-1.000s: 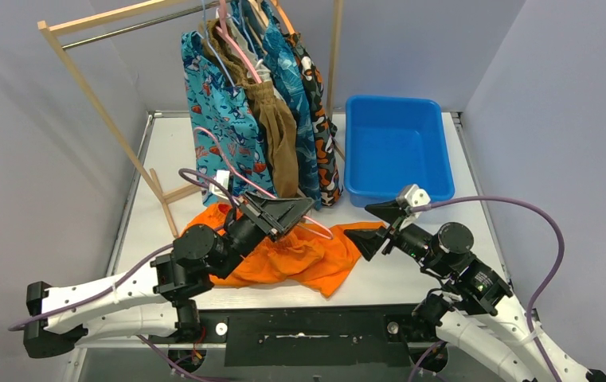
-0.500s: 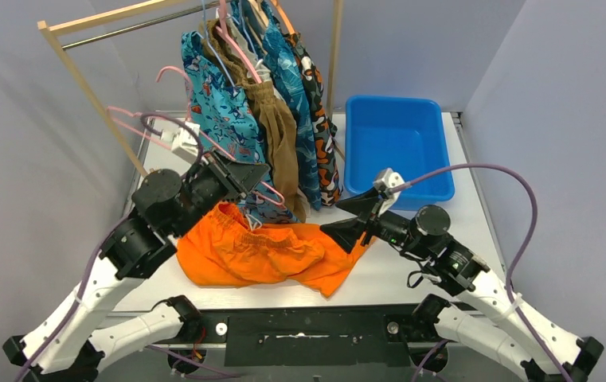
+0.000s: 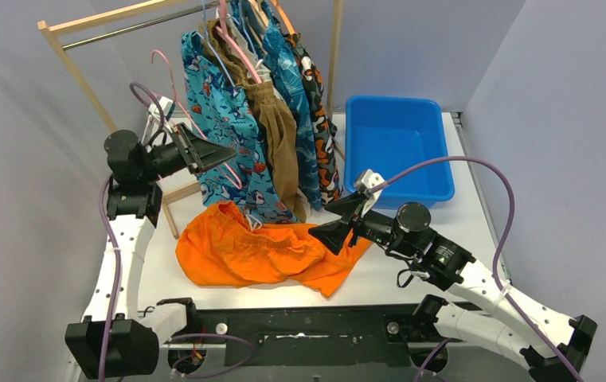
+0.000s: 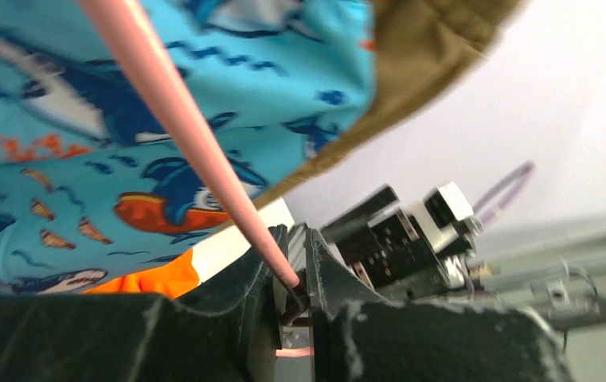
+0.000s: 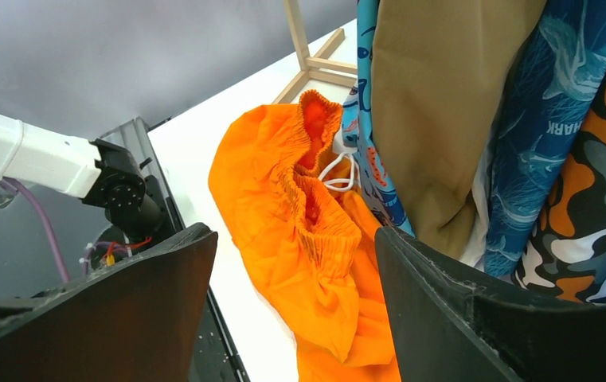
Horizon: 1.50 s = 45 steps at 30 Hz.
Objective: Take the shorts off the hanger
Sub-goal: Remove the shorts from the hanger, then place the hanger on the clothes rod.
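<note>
I will next raise the pink hanger with my left gripper toward the empty part of the rack's bar [image 3: 145, 25]. Then I will lower it so the hanger's hook sits in place.
The plain orange shorts [image 3: 263, 253] lie crumpled on the white table, off any hanger. My left gripper [image 3: 224, 153] is raised at the left, beside the hanging teal shark-print shorts [image 3: 220, 131], and is shut on a bare pink hanger [image 4: 208, 155]; the rod runs down between its jaws. My right gripper [image 3: 321, 220] stands open high above the right end of the orange shorts [image 5: 307, 239], with nothing between its fingers. Brown shorts [image 3: 277, 127], blue patterned shorts [image 3: 295, 87] and camouflage shorts [image 3: 321, 127] still hang on hangers on the rack.
A wooden clothes rack [image 3: 84, 76] stands at the back left, its foot [image 3: 173, 195] on the table behind the orange shorts. A blue tub [image 3: 395, 147] sits at the back right. Grey walls close in both sides.
My left arm has risen up and to the left with the pink hanger, pulling it free of the orange shorts, which stay on the table. My right gripper has drifted left over the shorts.
</note>
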Motion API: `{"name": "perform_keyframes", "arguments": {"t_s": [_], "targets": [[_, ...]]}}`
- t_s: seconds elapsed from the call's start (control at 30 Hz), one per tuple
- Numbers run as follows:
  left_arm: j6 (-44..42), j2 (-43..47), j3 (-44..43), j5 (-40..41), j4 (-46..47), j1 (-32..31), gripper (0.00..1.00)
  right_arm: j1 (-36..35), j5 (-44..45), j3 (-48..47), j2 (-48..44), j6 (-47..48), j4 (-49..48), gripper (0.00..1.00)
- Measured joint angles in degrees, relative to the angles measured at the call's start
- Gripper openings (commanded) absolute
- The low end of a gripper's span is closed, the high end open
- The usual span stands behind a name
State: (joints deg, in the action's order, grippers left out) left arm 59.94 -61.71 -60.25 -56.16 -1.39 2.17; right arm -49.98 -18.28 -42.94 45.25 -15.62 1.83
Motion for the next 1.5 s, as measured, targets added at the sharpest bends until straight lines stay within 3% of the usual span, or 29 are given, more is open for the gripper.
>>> {"name": "perform_keyframes", "arguments": {"t_s": [0.17, 0.3, 1.0, 1.23, 1.3, 1.43, 1.5], "targets": [[13.2, -2.3, -0.5, -12.5, 21.7, 3.6, 0.0, 0.0, 1.1, -0.2, 0.3, 1.2, 0.2, 0.74], [21.9, -4.1, -0.8, -16.7, 34.6, 4.5, 0.0, -0.1, 1.6, -0.2, 1.1, 2.0, 0.3, 0.74], [48.8, -25.4, -17.2, -19.3, 66.3, 9.4, 0.0, -0.4, 3.0, -0.8, 4.5, 4.6, 3.0, 0.74], [53.5, -26.7, -19.8, -18.9, 71.9, 9.9, 0.0, -0.4, 3.0, -1.2, 7.3, 4.7, 3.3, 0.74], [54.7, -26.7, -18.9, -18.4, 73.7, 10.3, 0.1, -0.4, 3.0, -1.4, 7.8, 4.7, 3.5, 0.75], [56.8, -26.4, -11.9, -16.7, 78.8, 11.0, 0.16, -0.5, 3.1, -1.7, 7.9, 4.9, 4.3, 0.75], [57.2, -26.4, -7.5, -15.1, 79.9, 11.3, 0.3, -0.7, 3.2, -1.7, 7.8, 4.9, 4.3, 0.75]]}}
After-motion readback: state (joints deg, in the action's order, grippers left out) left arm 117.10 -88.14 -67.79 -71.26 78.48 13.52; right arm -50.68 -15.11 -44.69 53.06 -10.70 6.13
